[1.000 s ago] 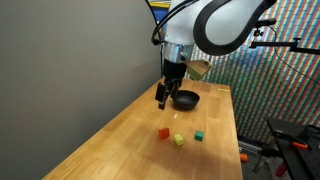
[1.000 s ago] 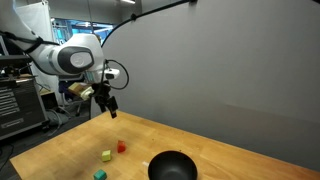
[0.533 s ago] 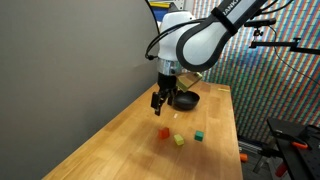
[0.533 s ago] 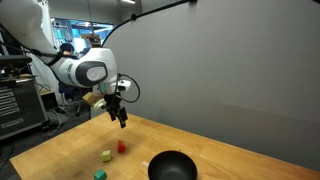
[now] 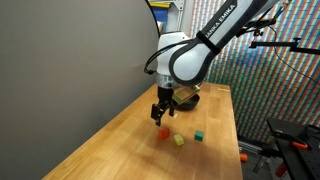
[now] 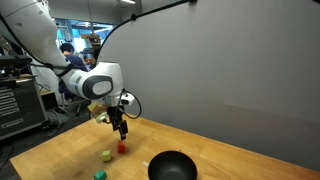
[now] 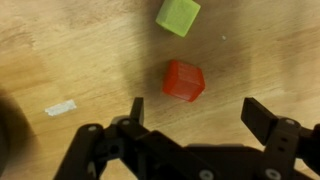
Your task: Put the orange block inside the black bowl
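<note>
My gripper will first move down and a little toward the yellow cube, then close on the orange block's sides, because the block is below and beyond my fingers.
The orange block [image 7: 184,80] lies on the wooden table, a tiny orange-red cube; it shows in both exterior views [image 5: 164,132] [image 6: 122,147]. My gripper [image 7: 194,112] is open and empty, hovering just above the block, its two fingers spread to either side of it; it also shows in both exterior views [image 5: 159,115] [image 6: 121,131]. The black bowl [image 6: 172,167] sits on the table in front of the block in one exterior view; in the other exterior view [image 5: 190,99] it is partly hidden behind my arm.
A yellow cube [image 5: 178,140] [image 7: 178,16] and a green cube [image 5: 199,135] lie near the orange block. They also show in an exterior view, yellow [image 6: 105,155] and green [image 6: 98,176]. A small white tape mark [image 7: 60,107] is on the wood. A grey wall borders the table.
My gripper has moved away from the bowl and down toward the orange block, staying open. The blocks and bowl have not moved.
</note>
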Available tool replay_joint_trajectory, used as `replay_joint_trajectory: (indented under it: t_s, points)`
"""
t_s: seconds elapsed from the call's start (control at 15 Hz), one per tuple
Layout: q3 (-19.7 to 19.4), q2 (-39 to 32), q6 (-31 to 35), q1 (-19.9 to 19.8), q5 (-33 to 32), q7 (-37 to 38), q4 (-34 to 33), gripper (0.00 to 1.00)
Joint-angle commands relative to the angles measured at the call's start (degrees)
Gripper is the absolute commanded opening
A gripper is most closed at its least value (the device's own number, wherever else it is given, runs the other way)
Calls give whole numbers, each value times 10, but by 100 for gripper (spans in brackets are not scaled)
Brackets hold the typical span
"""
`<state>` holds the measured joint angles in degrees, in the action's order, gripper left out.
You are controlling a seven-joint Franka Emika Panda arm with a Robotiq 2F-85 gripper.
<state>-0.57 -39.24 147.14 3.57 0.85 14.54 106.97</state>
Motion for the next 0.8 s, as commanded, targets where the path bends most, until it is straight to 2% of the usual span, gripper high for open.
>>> replay_joint_trajectory:
  t_s: [0.0,0.33,0.73]
  points:
    - [-10,-34,-28,7,15,17,-41,100]
    - [5,-64,-74,-5,47,11,-65,100]
    - [0,-91,-92,1,42,8,-97,100]
